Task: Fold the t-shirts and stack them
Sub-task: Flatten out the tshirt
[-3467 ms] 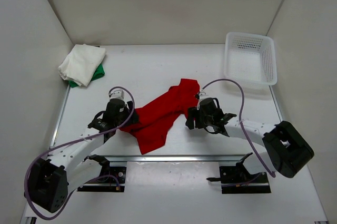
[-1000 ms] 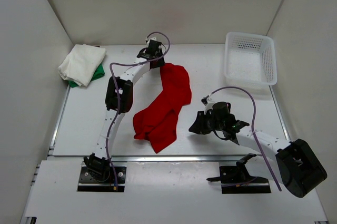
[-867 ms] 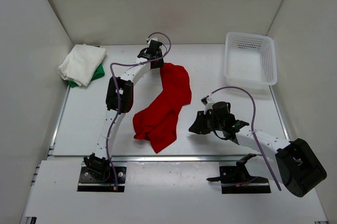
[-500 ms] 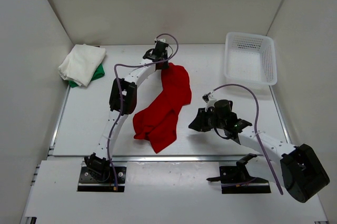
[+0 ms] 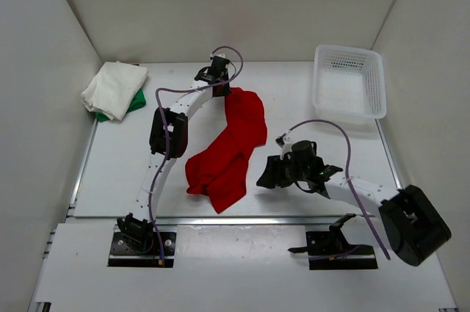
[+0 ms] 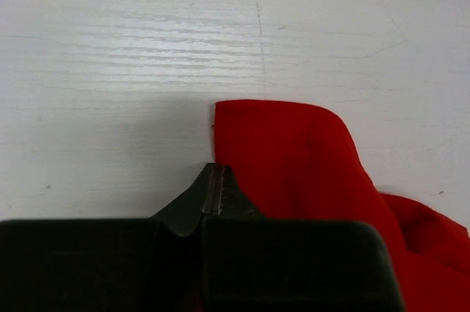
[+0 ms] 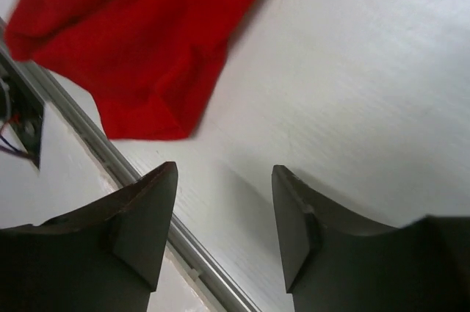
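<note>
The red t-shirt (image 5: 231, 143) is beside my open, hovering right gripper, so my right gripper will next slide toward it and down onto the nearest corner of its near end (image 5: 241, 195).
The red t-shirt (image 5: 231, 143) lies crumpled in a long strip from mid-table back toward the far side. My left arm reaches far out, and its gripper (image 5: 219, 92) is shut at the shirt's far left corner (image 6: 279, 150). The fingertips (image 6: 213, 169) touch the cloth's edge, with no cloth showing between them. My right gripper (image 5: 266, 178) hovers open just right of the shirt's near end (image 7: 139, 48), nothing between its fingers (image 7: 224, 172). At the far left, a folded off-white t-shirt (image 5: 112, 86) rests on a folded green t-shirt (image 5: 136, 102).
A white plastic mesh basket (image 5: 349, 81) stands at the far right. A metal rail (image 5: 242, 219) runs along the table's near edge, close below my right gripper (image 7: 183, 242). White walls close in the table on three sides.
My left gripper has closed at the shirt's far corner. My right gripper is open and has slid a little left toward the shirt's near end. The shirt has not moved in the last second.
</note>
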Robot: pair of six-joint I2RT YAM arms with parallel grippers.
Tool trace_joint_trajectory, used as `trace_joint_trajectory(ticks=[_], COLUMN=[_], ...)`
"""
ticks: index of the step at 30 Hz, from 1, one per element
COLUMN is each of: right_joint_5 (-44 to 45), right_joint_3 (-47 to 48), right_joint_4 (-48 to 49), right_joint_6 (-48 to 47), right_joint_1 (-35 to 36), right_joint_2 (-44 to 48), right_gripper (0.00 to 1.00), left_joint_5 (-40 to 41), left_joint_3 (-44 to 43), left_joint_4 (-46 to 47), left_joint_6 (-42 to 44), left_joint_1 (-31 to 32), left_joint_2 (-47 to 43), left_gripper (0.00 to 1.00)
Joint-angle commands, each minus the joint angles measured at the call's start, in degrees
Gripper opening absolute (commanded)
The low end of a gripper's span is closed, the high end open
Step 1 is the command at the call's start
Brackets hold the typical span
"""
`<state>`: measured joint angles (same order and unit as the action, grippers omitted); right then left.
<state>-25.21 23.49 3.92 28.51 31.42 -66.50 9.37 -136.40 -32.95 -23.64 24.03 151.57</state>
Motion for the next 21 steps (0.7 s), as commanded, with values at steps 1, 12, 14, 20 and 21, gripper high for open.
trace_joint_trajectory(ticks=[1, 12, 14, 20, 21], right_joint_5=[-3.1, -6.2, -5.8, -5.6, -5.4], right_joint_3=[1.7, 6.9, 7.3, 8.2, 9.0], right_joint_4=[7.6, 15.1, 14.8, 13.6, 12.9], right_joint_6=[0.4, 2.9, 3.3, 2.7, 2.8], right_joint_1=[2.6, 5.7, 5.8, 6.7, 6.9], right_joint_2=[-5.4, -19.4, -19.4, -20.5, -20.8], right_gripper=[0.53, 0.53, 0.52, 0.48, 0.47], left_joint_5=[-2.2, -5.7, -5.1, 1.3, 2.7], left_joint_3=[2.4, 20.6, 13.7, -0.4, -0.5], left_joint_4=[1.2, 11.2, 8.0, 1.2, 2.7], left_joint_6=[-0.8, -0.4, 0.8, 1.3, 1.4], left_joint_1=[-2.1, -4.3, -3.4, -0.6, -0.6], left_joint_2=[-9.6, -19.6, -14.4, -3.2, -2.8], left_gripper=[0.0, 0.06, 0.29, 0.64, 0.57])
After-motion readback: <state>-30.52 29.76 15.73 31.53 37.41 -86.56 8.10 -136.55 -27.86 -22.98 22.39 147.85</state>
